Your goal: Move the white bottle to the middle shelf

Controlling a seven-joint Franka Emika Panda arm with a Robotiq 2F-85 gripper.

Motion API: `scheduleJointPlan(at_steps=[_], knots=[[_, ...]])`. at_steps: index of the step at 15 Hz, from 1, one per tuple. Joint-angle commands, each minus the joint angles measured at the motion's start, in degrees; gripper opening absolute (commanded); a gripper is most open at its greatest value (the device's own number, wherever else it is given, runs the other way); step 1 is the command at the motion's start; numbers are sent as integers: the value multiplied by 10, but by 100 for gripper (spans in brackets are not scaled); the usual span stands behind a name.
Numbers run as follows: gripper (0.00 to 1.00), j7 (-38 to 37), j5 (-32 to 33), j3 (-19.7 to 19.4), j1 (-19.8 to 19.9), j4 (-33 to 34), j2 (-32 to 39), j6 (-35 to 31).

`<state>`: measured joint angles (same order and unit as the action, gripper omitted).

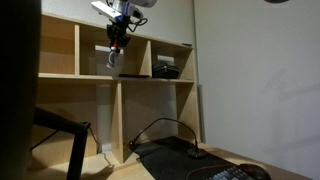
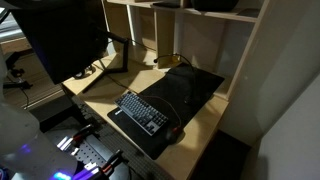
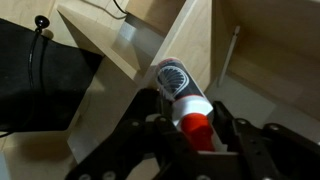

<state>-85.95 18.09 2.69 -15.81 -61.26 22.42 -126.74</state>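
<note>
Next, my gripper moves down and into the cubby to release the white bottle (image 3: 180, 88) on the middle shelf, since it still hangs above that board.
My gripper (image 1: 113, 57) hangs in front of the middle cubby of the open shelving unit, a little above the middle shelf (image 1: 150, 78). It is shut on the white bottle (image 3: 180, 88), a small white bottle whose red cap points back toward the wrist. In the wrist view the jaws (image 3: 188, 112) close on the bottle around the cap end, and its white base points at the light-wood boards beyond. In an exterior view the bottle shows plainly, with its dark patterned label, hanging below the fingertips. The gripper is out of view in the exterior view that looks down on the desk.
A black object (image 1: 166, 70) lies on the middle shelf in the neighbouring cubby. Upright dividers (image 1: 122, 58) stand close to either side of the gripper. On the desk below are a black mat (image 2: 185, 90), a keyboard (image 2: 140, 110), a mouse (image 2: 176, 133) and a monitor (image 2: 60, 40).
</note>
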Motion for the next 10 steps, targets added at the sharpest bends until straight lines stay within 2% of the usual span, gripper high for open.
scheduleJointPlan(at_steps=[1, 5, 10], knots=[[20, 5, -2, 1, 0, -3, 2, 11], [20, -32, -14, -5, 1, 57, 49, 38], [20, -114, -44, -35, -9, 178, 127, 77]])
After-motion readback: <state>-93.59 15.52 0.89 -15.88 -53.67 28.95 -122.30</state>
